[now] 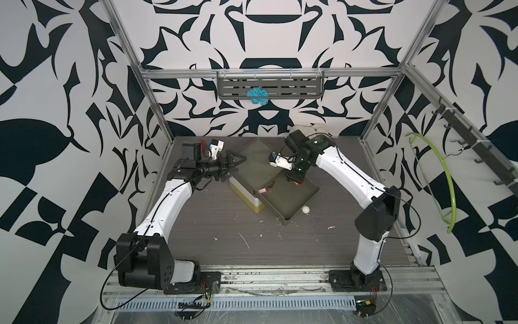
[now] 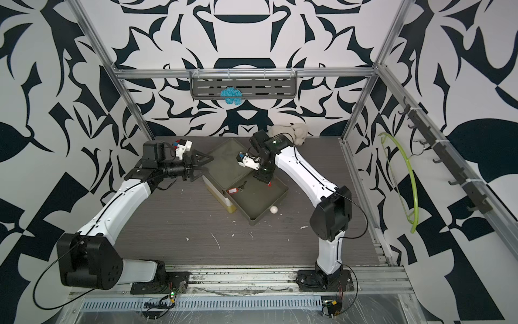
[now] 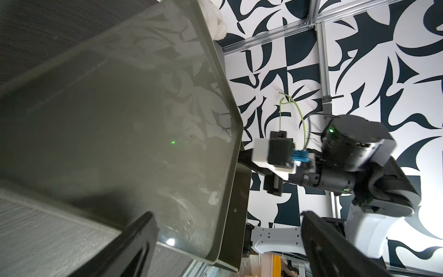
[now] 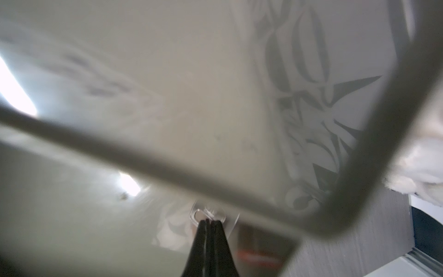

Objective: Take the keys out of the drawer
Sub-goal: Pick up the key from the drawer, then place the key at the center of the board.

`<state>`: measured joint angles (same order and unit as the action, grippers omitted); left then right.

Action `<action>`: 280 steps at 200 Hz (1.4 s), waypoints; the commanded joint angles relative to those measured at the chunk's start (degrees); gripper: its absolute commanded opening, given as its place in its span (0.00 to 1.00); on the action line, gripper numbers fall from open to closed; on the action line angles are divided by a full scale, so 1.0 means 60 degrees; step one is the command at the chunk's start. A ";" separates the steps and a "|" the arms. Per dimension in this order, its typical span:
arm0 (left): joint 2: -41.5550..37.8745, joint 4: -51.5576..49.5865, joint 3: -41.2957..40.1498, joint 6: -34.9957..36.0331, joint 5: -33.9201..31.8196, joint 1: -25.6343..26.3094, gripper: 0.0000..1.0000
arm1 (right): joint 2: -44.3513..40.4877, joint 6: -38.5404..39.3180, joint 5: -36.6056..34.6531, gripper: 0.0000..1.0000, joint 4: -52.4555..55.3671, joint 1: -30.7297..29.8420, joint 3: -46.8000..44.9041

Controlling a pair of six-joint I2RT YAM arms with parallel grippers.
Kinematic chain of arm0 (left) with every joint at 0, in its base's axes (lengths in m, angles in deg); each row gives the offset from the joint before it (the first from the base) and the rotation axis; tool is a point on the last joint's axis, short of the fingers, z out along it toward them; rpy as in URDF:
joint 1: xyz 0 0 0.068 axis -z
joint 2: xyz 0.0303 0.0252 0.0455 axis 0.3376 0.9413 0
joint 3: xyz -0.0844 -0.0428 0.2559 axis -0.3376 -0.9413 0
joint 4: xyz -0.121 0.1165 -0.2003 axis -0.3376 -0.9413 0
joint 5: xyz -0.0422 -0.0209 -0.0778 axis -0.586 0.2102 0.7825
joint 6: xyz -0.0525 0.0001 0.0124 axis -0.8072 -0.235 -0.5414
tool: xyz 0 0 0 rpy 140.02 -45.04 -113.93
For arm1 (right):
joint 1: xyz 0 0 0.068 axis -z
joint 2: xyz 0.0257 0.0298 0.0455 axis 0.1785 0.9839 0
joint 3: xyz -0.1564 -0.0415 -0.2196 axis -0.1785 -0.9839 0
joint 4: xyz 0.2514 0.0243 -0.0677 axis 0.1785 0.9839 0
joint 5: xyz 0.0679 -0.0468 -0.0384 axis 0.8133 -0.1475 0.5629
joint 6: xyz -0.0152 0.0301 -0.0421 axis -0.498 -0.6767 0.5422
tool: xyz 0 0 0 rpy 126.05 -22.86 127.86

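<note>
My right gripper will next rise over the drawer's side, then lower to release the key ring, as clear tabletop by the white ball (image 1: 320,197) is past that side.
The olive drawer (image 1: 301,209) stands pulled out of a low cabinet (image 1: 246,196) toward the front right. One set of keys with a red tag (image 1: 263,191) lies at the drawer's inner left, also seen in a top view (image 2: 232,191). My right gripper (image 1: 294,181) reaches down into the drawer's back right, with a red tag (image 1: 297,183) showing at its tips. In the right wrist view its fingers (image 4: 217,235) are shut on a metal key ring (image 4: 199,213), beside a blurred red tag (image 4: 259,255). My left gripper (image 1: 231,168) is open astride the cabinet's left top corner (image 3: 223,167).
A white ball (image 1: 306,209) rests on the table against the drawer's front right wall. A pale plush toy (image 1: 311,129) lies at the back behind the right arm. A wall shelf holds a blue tuft (image 1: 256,95), and a green hanger (image 1: 437,179) hangs on the right wall.
</note>
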<state>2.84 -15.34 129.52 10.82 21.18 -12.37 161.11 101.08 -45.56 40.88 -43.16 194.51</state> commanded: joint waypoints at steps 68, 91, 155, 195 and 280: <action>0.0118 -0.1801 -0.0536 -0.0106 -0.1091 -0.0059 0.99 | -0.2793 -0.4378 0.0777 0.00 -0.2886 0.3279 -0.1901; -0.0143 -0.1818 -0.0393 -0.0120 -0.1282 -0.0054 0.99 | -0.2830 -0.5412 0.0682 0.00 -0.3199 0.4268 -0.2862; -0.0820 -0.2031 -0.0252 -0.0179 -0.1693 0.0002 0.99 | -0.1773 -0.6711 0.1698 0.00 -0.4224 0.4952 -0.5329; -0.1228 -0.2377 -0.0348 -0.0135 -0.1896 0.0112 0.99 | -0.0624 -0.7107 0.2163 0.00 -0.4026 0.4964 -0.5545; -0.1357 -0.2508 -0.0379 -0.0296 -0.2103 0.0144 0.99 | -0.0215 -0.6931 0.2055 0.31 -0.4128 0.4984 -0.5966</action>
<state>-4.90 -28.91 127.65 9.04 9.07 -11.67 161.57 59.20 -33.30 16.53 -13.29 158.95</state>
